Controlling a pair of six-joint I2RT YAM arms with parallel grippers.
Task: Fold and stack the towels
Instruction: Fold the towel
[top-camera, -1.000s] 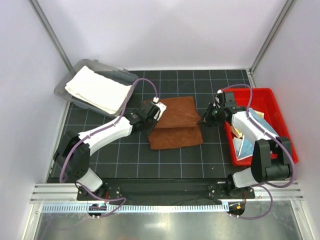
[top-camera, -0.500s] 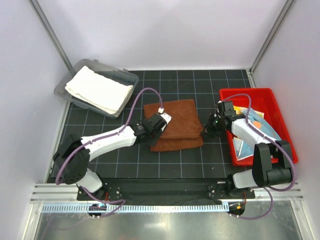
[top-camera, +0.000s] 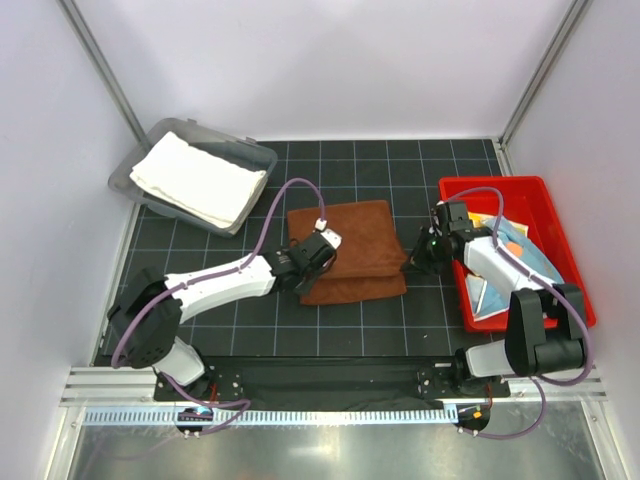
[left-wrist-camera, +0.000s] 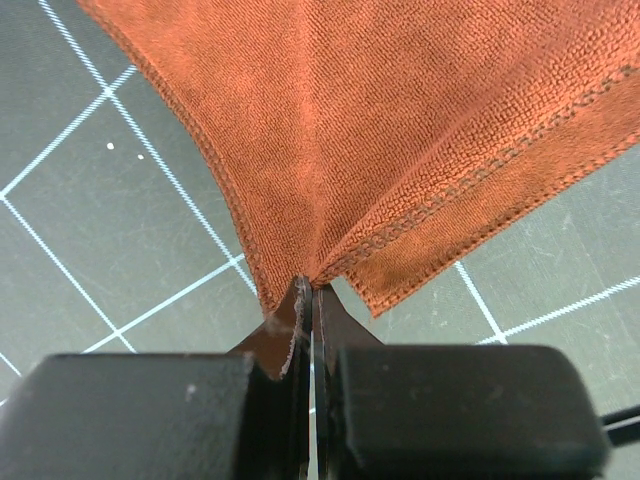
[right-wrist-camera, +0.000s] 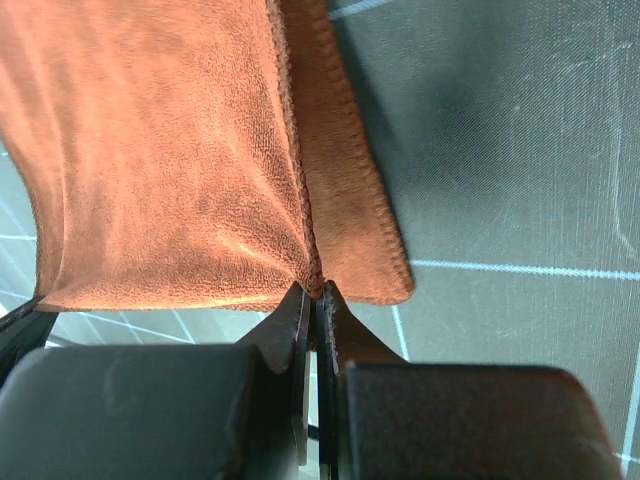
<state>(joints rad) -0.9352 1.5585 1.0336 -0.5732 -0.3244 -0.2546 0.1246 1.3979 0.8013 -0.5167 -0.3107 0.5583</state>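
The brown towel's uncovered bottom corner (top-camera: 401, 290) (right-wrist-camera: 388, 283) lies below and back, so my right gripper will pull the brown towel's held corner back and down onto it and let go.
A rust-brown towel (top-camera: 345, 248) lies folded over itself in the middle of the black grid mat. My left gripper (top-camera: 312, 262) is shut on its left corner; in the left wrist view the pinched corner of the brown towel (left-wrist-camera: 400, 130) rises from the left gripper (left-wrist-camera: 308, 290). My right gripper (top-camera: 412, 262) is shut on the right corner, and the right wrist view shows the brown towel (right-wrist-camera: 170, 160) pulled up into the right gripper (right-wrist-camera: 316, 292). A folded cream-white towel (top-camera: 198, 180) lies in a grey tray (top-camera: 258, 156). Light-blue and yellow towels (top-camera: 520, 250) sit in a red bin (top-camera: 545, 195).
The grey tray stands at the back left, partly off the mat. The red bin sits along the right edge, under the right arm. White walls close in on three sides, and a metal rail (top-camera: 330, 385) runs along the near edge.
Both grippers have drawn the brown towel's corners toward the near side, folding the upper layer further over the lower one. The left gripper has moved right and nearer; the right one has moved nearer.
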